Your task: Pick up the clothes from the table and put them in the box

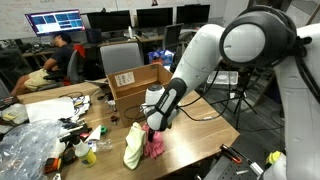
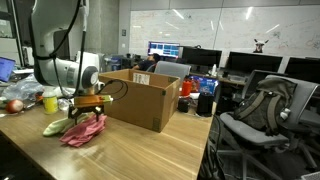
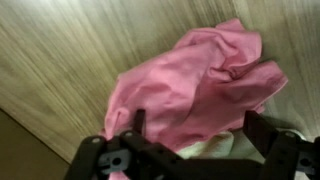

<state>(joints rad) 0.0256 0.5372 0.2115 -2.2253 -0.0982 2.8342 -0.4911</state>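
Note:
My open gripper moves down and toward the top of the wrist view onto the pink garment's fold (image 1: 154,138) (image 3: 203,75) next, since the fold lies beyond both fingers.
The clothes lie in a small heap on the table (image 1: 200,135). A pink garment (image 3: 200,80) fills the wrist view, with a pale cream-yellow piece (image 3: 215,148) peeking out beneath it. In both exterior views the pink garment (image 1: 156,146) (image 2: 86,131) lies beside a yellow-green one (image 1: 133,148) (image 2: 57,127). My gripper (image 3: 200,128) hangs open just above the pink garment, both fingers over the cloth, holding nothing. In both exterior views the gripper (image 1: 155,122) (image 2: 88,106) sits right over the heap. The box (image 1: 140,82) (image 2: 140,98) stands open just behind.
A clear plastic bag (image 1: 25,145) and small bottles and clutter (image 1: 85,150) crowd one end of the table. A person (image 1: 60,55) sits at desks with monitors behind. An office chair (image 2: 260,110) stands off the table's side.

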